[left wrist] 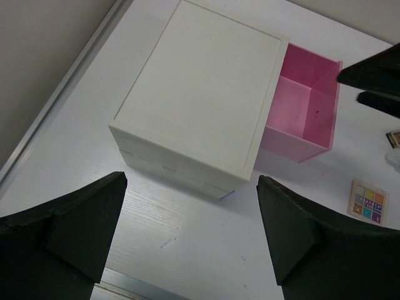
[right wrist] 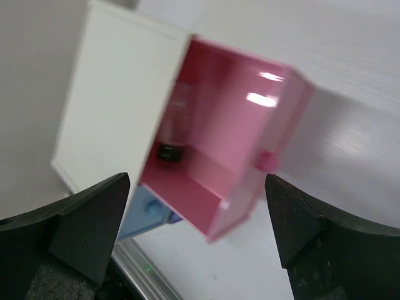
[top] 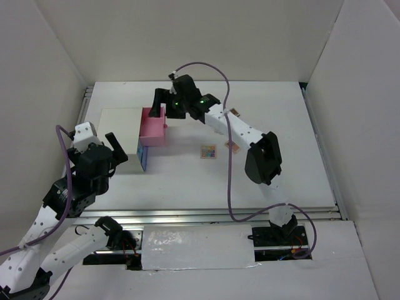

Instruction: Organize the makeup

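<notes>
I will move my right gripper to the right in the top view next and then down onto the clear bottle by the palette [top: 208, 151], because the bottle is outside the drawer.
A small clear bottle with a black cap [right wrist: 174, 128] lies inside the open pink drawer [right wrist: 234, 125] of the white box [top: 117, 128]. My right gripper [top: 164, 104] hangs open just above that drawer [top: 153, 128], with nothing between its fingers [right wrist: 300, 225]. A multicoloured eyeshadow palette [top: 208, 151] lies flat on the table right of the drawer, also seen in the left wrist view as the palette [left wrist: 367, 201]. A small peach piece [top: 233, 147] lies beside it. My left gripper [top: 112, 149] is open and empty at the box's near left corner, above bare table [left wrist: 187, 231].
Under the pink drawer a blue drawer [top: 142, 156] sticks out slightly, its knob [right wrist: 149, 209] showing in the right wrist view. The right arm [top: 262, 156] stretches across the table's middle. White walls close in the back and both sides. A metal rail [top: 219, 215] runs along the near edge.
</notes>
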{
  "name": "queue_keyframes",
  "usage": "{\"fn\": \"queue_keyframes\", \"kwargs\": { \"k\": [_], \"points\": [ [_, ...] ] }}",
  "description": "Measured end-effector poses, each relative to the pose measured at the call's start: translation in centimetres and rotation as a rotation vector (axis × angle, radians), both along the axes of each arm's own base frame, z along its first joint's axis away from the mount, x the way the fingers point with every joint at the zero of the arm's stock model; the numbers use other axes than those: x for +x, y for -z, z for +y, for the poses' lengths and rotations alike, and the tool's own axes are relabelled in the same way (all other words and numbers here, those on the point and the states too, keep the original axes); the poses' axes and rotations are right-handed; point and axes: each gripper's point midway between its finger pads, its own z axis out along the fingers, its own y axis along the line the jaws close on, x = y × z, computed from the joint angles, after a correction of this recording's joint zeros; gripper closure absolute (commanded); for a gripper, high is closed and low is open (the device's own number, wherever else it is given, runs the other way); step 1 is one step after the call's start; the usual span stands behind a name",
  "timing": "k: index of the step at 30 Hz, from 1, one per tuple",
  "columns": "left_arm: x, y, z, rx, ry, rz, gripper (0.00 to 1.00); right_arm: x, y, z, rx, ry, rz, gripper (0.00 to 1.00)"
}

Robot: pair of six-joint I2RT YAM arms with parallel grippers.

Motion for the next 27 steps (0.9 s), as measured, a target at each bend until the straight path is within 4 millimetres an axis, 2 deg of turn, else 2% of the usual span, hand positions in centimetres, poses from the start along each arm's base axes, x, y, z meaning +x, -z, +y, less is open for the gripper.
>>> {"fn": "queue_keyframes", "kwargs": {
  "k": [2,7,9,10,11,13,16,18,20,22,27],
  "points": [
    [0.0,0.0,0.0,0.0,0.0,0.0,0.01,1.2,-0.7,-2.9,-0.027,0.083,-0.021,0.0],
    [-0.1,-0.1,0.0,-0.007,0.006,-0.005,0.0,7.0,-1.2,-16.7,-0.188,0.489,-0.068,0.0],
    [-0.1,-0.1,0.0,-0.008,0.007,-0.007,0.01,8.8,-0.2,-21.6,-0.288,0.609,-0.079,0.01],
    [-0.1,-0.1,0.0,-0.007,0.008,-0.006,0.01,9.1,0.6,-23.4,-0.344,0.634,-0.081,0.01],
    [-0.1,-0.1,0.0,-0.005,0.009,-0.005,0.01,9.0,1.8,-24.6,-0.411,0.626,-0.086,0.01],
    [-0.1,-0.1,0.0,0.002,0.014,-0.002,0.01,8.1,4.6,-25.8,-0.526,0.556,-0.092,0.0],
    [-0.1,-0.1,-0.1,0.004,0.02,0.001,0.01,5.0,9.6,-26.4,-0.656,0.329,-0.066,0.0],
    [-0.1,0.0,-0.2,0.004,0.022,0.003,0.0,3.3,11.9,-27.1,-0.71,0.165,-0.056,0.0],
    [-0.1,0.0,-0.2,0.004,0.024,0.004,0.01,3.1,12.4,-28.4,-0.741,0.061,-0.068,0.0],
    [-0.1,0.0,-0.3,0.004,0.026,0.006,0.01,3.7,12.0,-30.4,-0.768,0.007,-0.088,0.0],
    [0.0,0.1,-0.3,0.006,0.027,0.008,0.01,6.9,9.6,-34.4,-0.797,-0.025,-0.171,0.01]
  ]
}}
